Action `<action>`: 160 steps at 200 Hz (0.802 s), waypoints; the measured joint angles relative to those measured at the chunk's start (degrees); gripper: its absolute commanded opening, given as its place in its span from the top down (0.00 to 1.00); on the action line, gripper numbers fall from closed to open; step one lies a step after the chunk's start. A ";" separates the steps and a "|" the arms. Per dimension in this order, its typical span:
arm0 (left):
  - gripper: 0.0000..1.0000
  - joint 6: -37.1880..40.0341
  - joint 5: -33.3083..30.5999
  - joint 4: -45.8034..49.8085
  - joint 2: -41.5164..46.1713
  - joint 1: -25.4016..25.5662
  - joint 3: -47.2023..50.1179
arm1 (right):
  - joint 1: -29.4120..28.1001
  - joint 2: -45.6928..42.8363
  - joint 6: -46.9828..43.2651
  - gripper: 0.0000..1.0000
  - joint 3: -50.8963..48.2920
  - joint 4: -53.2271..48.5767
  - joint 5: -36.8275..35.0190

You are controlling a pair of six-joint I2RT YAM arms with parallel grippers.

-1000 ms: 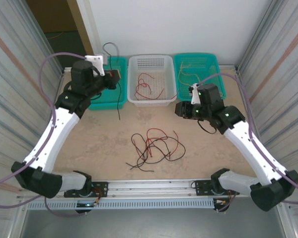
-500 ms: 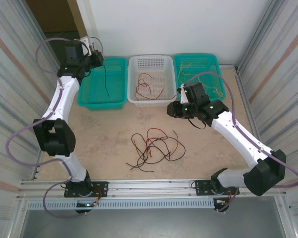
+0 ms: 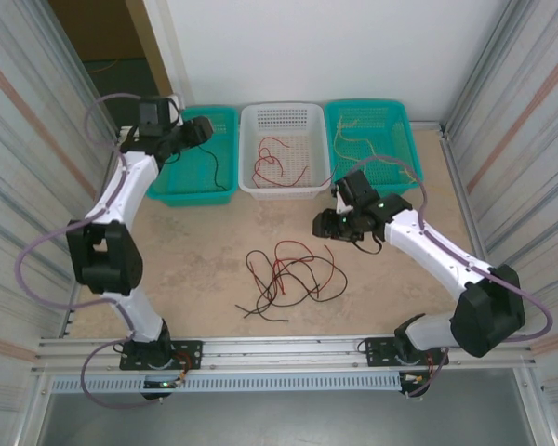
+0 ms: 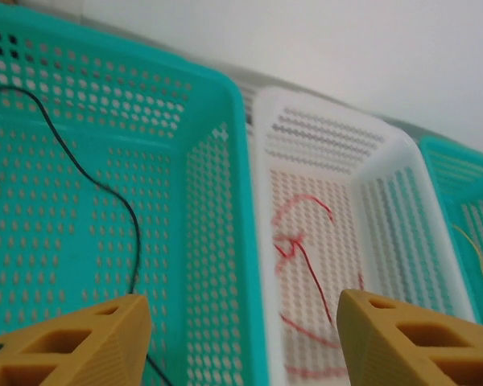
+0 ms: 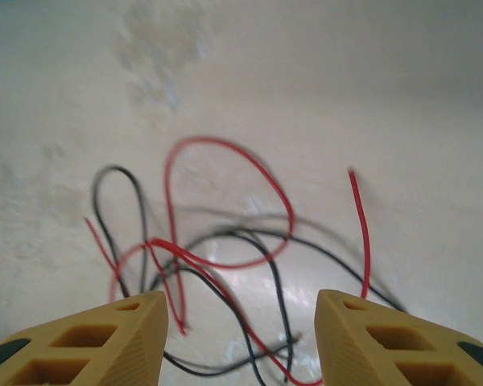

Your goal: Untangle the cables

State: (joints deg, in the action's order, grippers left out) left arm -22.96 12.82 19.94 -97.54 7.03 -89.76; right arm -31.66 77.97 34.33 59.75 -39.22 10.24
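The red cable's loose end (image 3: 332, 259) (image 5: 366, 261) is below and back from my right gripper, apart from the loops. My right gripper should next move its open fingers back and down onto it.
A tangle of red and black cables (image 3: 288, 274) lies mid-table and spreads below my right gripper (image 5: 240, 322) in the right wrist view as red (image 5: 225, 161) and black (image 5: 258, 241) loops. That right gripper (image 3: 327, 226) hovers just behind the right part of the tangle, open, with nothing between its fingers. My left gripper (image 3: 200, 130) is over the left teal basket (image 3: 177, 195), open and empty. One black cable (image 4: 80, 169) lies inside that basket. Red cables (image 3: 272, 160) lie in the white basket (image 3: 279, 190). Pale yellow cables (image 3: 353, 130) lie in the right teal basket (image 3: 405, 121).
The three baskets stand in a row along the back wall. Corrugated metal walls close both sides. Thick lilac-grey cables (image 3: 37, 251) loop from the arms. A rail (image 3: 279, 348) runs along the near edge. Bare tabletop surrounds the tangle.
My left gripper has opened and the black cable it held now lies in the left teal basket. My right gripper has moved down and left toward the tangle and opened wider.
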 measured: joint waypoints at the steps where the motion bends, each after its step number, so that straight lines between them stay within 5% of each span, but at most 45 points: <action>1: 0.37 0.02 -0.09 0.00 0.33 0.17 0.24 | -0.04 0.02 0.11 0.49 -0.15 -0.02 0.00; 59: 0.42 1.05 -3.69 2.67 28.68 20.50 21.44 | -2.25 7.13 5.88 0.61 -7.19 0.63 -1.40; 94: 0.43 -0.94 -7.63 5.68 37.51 32.33 31.56 | -3.15 9.22 8.48 0.60 -8.85 2.16 -4.55; 104: 0.44 -1.31 -9.62 6.97 38.60 35.93 33.16 | -4.00 9.38 9.01 0.68 -9.11 2.21 -6.03; 124: 0.45 -2.27 -12.52 8.76 40.09 41.51 35.28 | -5.27 9.38 10.23 1.00 -10.19 3.23 -7.41; 160: 0.44 -2.89 -15.23 8.94 41.51 46.66 37.53 | -7.26 6.95 10.69 1.00 -10.62 3.13 -9.44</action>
State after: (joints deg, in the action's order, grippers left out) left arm -25.85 -2.42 28.88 -56.03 53.69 -52.23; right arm -38.92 84.93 45.01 49.12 -36.10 0.80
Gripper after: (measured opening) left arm 0.559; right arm 0.064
